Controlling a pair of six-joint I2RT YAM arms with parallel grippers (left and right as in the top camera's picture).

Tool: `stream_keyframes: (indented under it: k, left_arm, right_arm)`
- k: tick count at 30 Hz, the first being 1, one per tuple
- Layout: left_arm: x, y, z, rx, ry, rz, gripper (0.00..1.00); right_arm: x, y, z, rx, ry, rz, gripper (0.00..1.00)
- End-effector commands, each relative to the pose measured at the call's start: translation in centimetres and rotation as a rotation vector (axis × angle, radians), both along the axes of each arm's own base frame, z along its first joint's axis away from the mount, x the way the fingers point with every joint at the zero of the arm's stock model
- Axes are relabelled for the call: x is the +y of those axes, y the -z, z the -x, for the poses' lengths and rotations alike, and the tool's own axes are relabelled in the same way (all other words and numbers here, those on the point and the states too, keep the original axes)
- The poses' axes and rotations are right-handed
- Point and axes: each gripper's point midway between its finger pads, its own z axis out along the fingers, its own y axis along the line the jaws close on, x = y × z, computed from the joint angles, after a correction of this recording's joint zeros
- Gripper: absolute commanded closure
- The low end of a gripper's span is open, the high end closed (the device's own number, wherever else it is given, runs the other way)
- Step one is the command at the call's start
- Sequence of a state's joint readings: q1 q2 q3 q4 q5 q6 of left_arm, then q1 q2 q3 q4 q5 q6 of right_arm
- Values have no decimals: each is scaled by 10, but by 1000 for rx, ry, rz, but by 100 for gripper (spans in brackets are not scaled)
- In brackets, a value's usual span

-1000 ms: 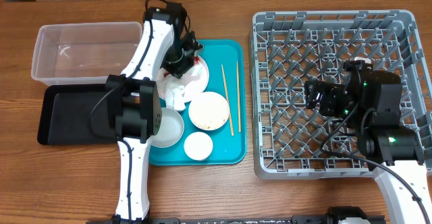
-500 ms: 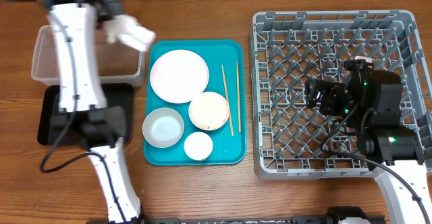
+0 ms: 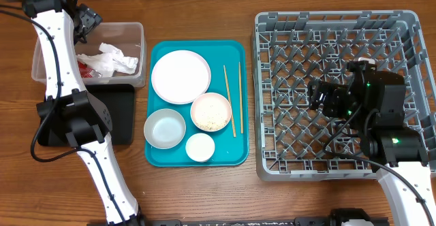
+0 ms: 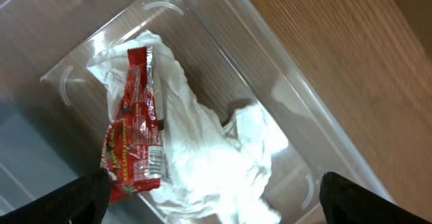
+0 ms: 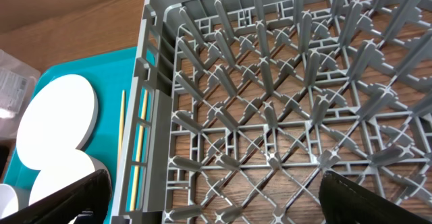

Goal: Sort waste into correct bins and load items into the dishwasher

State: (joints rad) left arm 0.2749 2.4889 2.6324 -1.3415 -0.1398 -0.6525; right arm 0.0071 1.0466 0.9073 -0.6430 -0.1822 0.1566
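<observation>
The left gripper needs to lift off the tub (image 3: 133, 30), then come back over the teal tray (image 3: 235, 154) and go down onto the cup's rim, as the wrapper and napkin are in the bin.
The crumpled napkin (image 3: 112, 58) and the red-and-white wrapper (image 3: 83, 67) lie in the clear tub (image 3: 133, 30). My left gripper (image 3: 86, 17) hangs open above the middle of the tub's far side, holding nothing. In the left wrist view the wrapper (image 4: 135, 140) rests on the napkin (image 4: 216, 156) below my open left gripper (image 4: 214, 197). On the teal tray (image 3: 235, 154) are the plate (image 3: 180, 77), a bowl with rice grains (image 3: 211, 111), an empty bowl (image 3: 165, 128), the cup (image 3: 200, 147) and two chopsticks (image 3: 231, 103). My right gripper (image 3: 319, 97) stands open and empty over the dish rack (image 3: 402, 28).
The black tray (image 3: 119, 110) lies in front of the tub, partly under my left arm. In the right wrist view the rack's pegs (image 5: 283, 102) fill the frame, with the plate (image 5: 57, 116) and chopsticks (image 5: 138, 150) at the left beyond the rack's wall.
My left gripper carried the napkin and wrapper from the plate over to the clear tub and opened, dropping them in. The right arm has not moved.
</observation>
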Motion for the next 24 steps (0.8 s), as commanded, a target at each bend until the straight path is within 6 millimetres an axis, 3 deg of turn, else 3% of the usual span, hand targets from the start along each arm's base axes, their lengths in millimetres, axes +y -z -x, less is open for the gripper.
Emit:
stream_keyframes:
  k: [1,2,4,6,7,12,15,18,21,24]
  left_arm:
    - [-21,-82,1,-128,240,-46,0]
    - [-31,-116,8,-180,340,-66,0]
    - [-41,-165,26,-246,429,-126,0]
    - [-44,-191,41,-273,465,-168,0]
    - [-50,-209,58,-281,490,-189,0]
    - [-66,-226,112,-217,507,-159,0]
    - [-89,-239,123,-269,625,-119,2]
    - [-118,-252,148,-318,709,-46,3]
    - [-138,-245,169,-280,746,-6,8]
    - [-188,-210,214,-150,876,82,9]
  right_arm:
    - [-2,-13,-4,-33,7,2,0]
    - [-1,-13,-4,-33,6,1,0]
    - [4,-14,-3,-33,-17,-18,0]
    - [5,-14,-3,-33,-25,-25,0]
    - [5,-14,-3,-32,-25,-25,0]
    - [5,-14,-3,-33,-25,-25,0]
    - [5,-14,-3,-32,-25,-25,0]
    - [5,-10,1,-10,-25,-25,0]
    - [5,-6,4,11,-25,-25,0]
    - [5,-5,5,14,-25,-25,0]
